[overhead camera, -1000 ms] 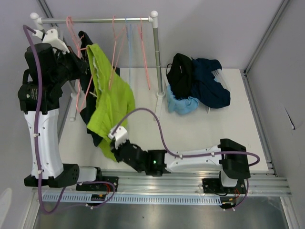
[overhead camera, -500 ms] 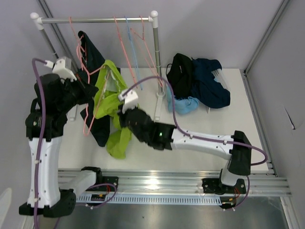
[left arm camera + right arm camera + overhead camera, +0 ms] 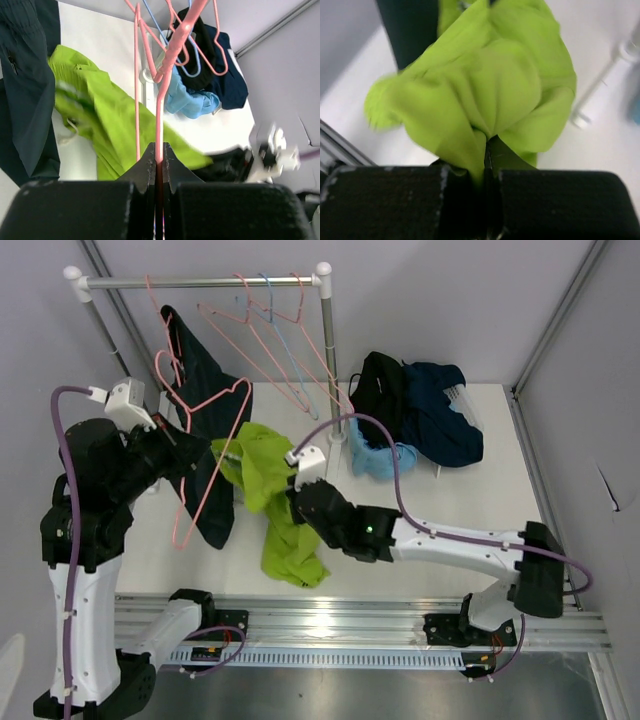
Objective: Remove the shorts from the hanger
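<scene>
The pink hanger (image 3: pixel 215 405) is bare. My right gripper will next swing up, outward and to the right in the top view, then sink onto the heaped shorts (image 3: pixel 409 412) to release.
My left gripper (image 3: pixel 159 156) is shut on the wire of a bare pink hanger (image 3: pixel 215 405), held off the rail at the left (image 3: pixel 188 455). Lime green shorts (image 3: pixel 275 505) hang bunched from my right gripper (image 3: pixel 292 495), which is shut on a fold of the cloth (image 3: pixel 487 150); their lower end droops toward the table. Dark blue-green shorts (image 3: pixel 200 370) hang behind the pink hanger, and show at the left of the left wrist view (image 3: pixel 25 75). Black (image 3: pixel 378 390), navy (image 3: pixel 440 425) and light blue shorts (image 3: pixel 380 458) lie heaped at the right.
A white-jointed rack with a metal rail (image 3: pixel 200 282) and right post (image 3: pixel 328 360) stands at the back. Empty pink and blue hangers (image 3: pixel 270 340) hang tilted on it. The rack's foot (image 3: pixel 335 450) sits beside the pile. Walls close in on both sides.
The lime green shorts have come off the pink hanger and moved right with my right gripper. My left gripper has drawn the now bare hanger down and away from the rail. The other hangers swing.
</scene>
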Robot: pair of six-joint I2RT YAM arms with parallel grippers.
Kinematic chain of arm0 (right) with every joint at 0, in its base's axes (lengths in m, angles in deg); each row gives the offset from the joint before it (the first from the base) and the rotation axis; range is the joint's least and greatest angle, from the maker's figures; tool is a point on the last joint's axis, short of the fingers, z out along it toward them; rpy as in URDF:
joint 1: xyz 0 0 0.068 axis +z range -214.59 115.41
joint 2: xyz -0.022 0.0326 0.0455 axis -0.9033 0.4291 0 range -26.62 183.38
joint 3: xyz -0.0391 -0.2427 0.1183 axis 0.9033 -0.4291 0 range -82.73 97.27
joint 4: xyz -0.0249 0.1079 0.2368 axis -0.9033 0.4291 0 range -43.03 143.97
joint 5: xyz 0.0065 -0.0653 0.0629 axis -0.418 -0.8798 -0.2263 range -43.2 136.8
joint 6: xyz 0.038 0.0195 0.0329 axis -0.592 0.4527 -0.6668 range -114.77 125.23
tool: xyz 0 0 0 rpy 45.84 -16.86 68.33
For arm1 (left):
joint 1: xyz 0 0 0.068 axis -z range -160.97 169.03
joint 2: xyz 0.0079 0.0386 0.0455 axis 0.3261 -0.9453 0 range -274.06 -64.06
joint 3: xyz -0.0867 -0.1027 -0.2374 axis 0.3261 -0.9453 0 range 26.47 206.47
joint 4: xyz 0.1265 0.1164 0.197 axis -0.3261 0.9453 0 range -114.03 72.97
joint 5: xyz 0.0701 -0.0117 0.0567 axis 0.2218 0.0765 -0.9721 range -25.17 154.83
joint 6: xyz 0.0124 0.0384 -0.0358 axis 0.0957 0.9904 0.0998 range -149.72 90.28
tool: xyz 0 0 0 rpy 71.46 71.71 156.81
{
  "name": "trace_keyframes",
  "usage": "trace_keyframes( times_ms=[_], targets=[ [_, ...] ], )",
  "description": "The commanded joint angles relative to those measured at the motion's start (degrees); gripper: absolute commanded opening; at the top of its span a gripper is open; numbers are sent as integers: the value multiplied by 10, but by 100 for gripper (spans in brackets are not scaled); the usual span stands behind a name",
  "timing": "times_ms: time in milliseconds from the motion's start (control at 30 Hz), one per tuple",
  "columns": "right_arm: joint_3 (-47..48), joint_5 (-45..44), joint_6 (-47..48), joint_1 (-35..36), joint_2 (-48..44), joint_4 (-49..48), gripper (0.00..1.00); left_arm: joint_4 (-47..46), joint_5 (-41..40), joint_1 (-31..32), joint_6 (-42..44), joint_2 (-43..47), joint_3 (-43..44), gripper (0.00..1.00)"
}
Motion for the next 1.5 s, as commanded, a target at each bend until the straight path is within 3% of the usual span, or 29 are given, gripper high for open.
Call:
trace_keyframes(
  times_ms=[0,100,200,367,400,467,600,667,800,900,1000,1100,1267,1367,1467],
  targets=[
    [-53,-77,-48,36,-114,23,0,-36,-9,4,-3,-11,16,0],
    [-79,-149,-26,76,-187,52,0,-47,-68,4,19,-12,11,0],
    [-43,-184,42,44,-241,73,0,-70,-85,4,22,-2,-23,0],
    [89,-104,138,-142,-247,54,0,-114,-57,3,17,9,-74,0],
    [113,-81,145,-213,-236,54,0,-116,-61,3,19,14,-75,0],
    [190,-27,147,-304,-190,52,0,-119,-71,4,32,18,-90,0],
    [336,39,150,-397,-82,43,0,-132,-86,3,43,24,-114,0],
    [415,63,147,-420,-27,55,0,-145,-75,3,42,26,-132,0],
    [677,99,153,-451,146,70,0,-172,-65,3,41,23,-157,0],
    [759,112,164,-456,213,40,0,-181,-64,3,47,20,-168,0],
    [716,113,147,-467,227,-18,0,-180,-77,3,59,17,-175,0],
    [591,105,109,-481,205,-61,0,-183,-99,4,67,11,-173,0],
    [281,49,76,-493,136,-149,0,-194,-100,3,64,-19,-141,0],
    [144,25,36,-516,105,-179,0,-197,-93,3,59,-43,-109,0],
    [77,21,-6,-537,88,-176,0,-201,-97,3,57,-70,-72,0]
  ],
)
